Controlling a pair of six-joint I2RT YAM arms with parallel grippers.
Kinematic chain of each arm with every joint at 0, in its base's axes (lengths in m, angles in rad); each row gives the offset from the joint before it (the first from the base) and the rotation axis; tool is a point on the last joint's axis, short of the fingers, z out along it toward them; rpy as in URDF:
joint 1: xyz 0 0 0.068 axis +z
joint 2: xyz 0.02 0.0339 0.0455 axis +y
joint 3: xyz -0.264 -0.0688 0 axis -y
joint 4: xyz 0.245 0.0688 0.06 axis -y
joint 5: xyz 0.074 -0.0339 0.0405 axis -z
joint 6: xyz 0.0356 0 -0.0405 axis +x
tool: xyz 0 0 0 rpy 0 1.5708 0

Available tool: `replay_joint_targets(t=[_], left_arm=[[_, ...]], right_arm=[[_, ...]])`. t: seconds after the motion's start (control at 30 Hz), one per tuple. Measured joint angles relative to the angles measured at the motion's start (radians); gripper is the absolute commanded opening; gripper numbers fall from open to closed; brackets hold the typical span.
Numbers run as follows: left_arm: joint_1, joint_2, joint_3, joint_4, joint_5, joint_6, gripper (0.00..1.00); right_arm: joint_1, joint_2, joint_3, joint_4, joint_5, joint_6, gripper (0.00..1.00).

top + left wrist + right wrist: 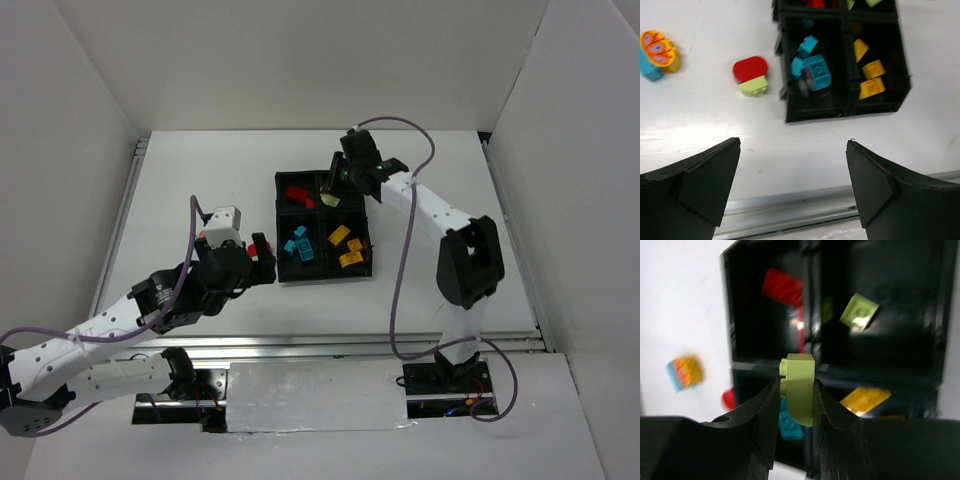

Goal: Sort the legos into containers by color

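Note:
I should lower my right gripper and move it to the right in the top view, over the lime lego's section of the black tray, to release its lime lego.
The black tray point(326, 277) sits mid-table, split two by two. Its far-left compartment holds a red lego point(297, 194), far-right a lime one point(331, 200), near-left cyan ones point(300, 247), near-right yellow ones point(345, 248). My right gripper point(797, 390) is shut on a lime green lego point(800, 385), held above the tray's middle walls point(812, 347). My left gripper point(793, 141) is open and empty, over bare table near the tray's near-left corner point(790, 117). A red-on-lime lego stack point(751, 75) lies left of the tray.
An orange and blue butterfly-printed lego point(657, 52) lies further left on the table. An aluminium rail point(790, 210) runs along the table's near edge. White walls enclose the table at the back and both sides.

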Motion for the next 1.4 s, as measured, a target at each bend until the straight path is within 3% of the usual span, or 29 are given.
replay_joint_targets(t=[0.17,0.47,1.03,1.4], left_arm=[[0.000,0.019,0.039,-0.182,-0.010,-0.053,1.00],[0.000,0.026,0.082,-0.374,-0.041,-0.063,1.00],[0.004,0.042,0.021,-0.362,-0.107,-0.017,1.00],[0.046,-0.040,0.018,-0.363,-0.137,-0.031,0.99]], right_arm=[[-0.040,0.181,0.188,-0.072,0.126,-0.035,0.00],[-0.085,0.269,0.278,-0.158,0.200,-0.092,0.00],[-0.090,0.269,0.290,-0.164,0.183,-0.124,0.01],[-0.090,0.269,0.290,-0.164,0.165,-0.124,0.01]])
